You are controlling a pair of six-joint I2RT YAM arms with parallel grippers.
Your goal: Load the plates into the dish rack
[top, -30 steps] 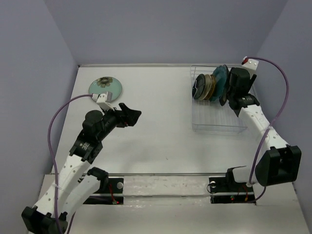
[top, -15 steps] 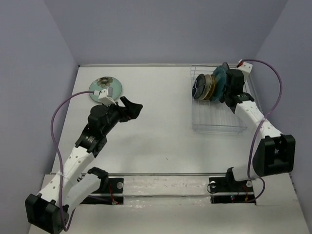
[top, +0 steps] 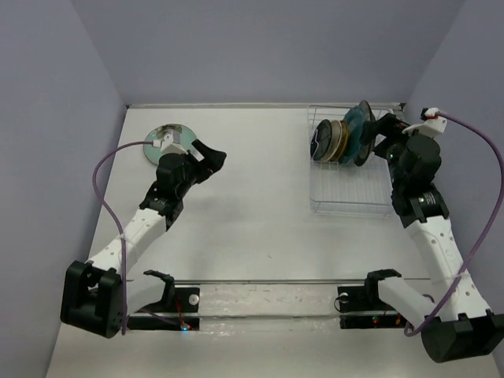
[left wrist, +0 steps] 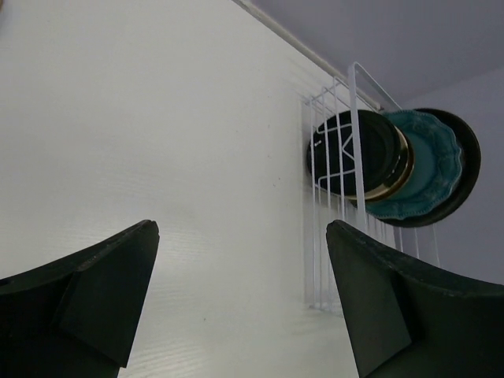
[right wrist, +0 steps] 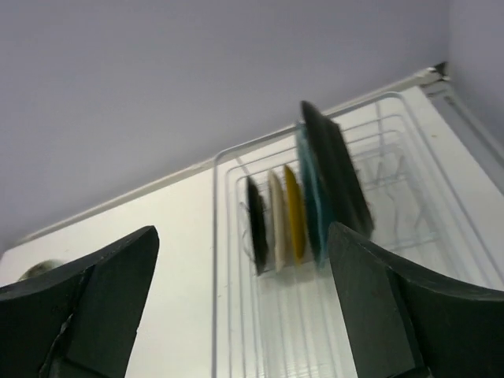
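The flat mint plate's near rim is below and to the left in the top view, so I will lower my left gripper's open fingers toward it next.
The white wire dish rack [top: 350,193] stands at the far right. Several plates stand on edge in its far end: black [right wrist: 256,224], cream [right wrist: 276,216], yellow [right wrist: 293,213], scalloped teal [right wrist: 309,189] and dark grey [right wrist: 335,177]. The mint flower plate [top: 157,140] lies flat at the far left, partly hidden by my left wrist. My left gripper [top: 214,157] is open and empty, just right of that plate. My right gripper [top: 384,130] is open and empty, just right of the standing plates. The left wrist view shows the rack [left wrist: 319,236] and the teal plate [left wrist: 425,165] ahead.
Lavender walls close in the table at the back and on both sides. The near part of the rack holds no plates. A purple cable loops off each wrist.
My right gripper has drawn back to the right from the standing plates, open. My left arm has moved toward the back and slightly right, its wrist now over the mint plate.
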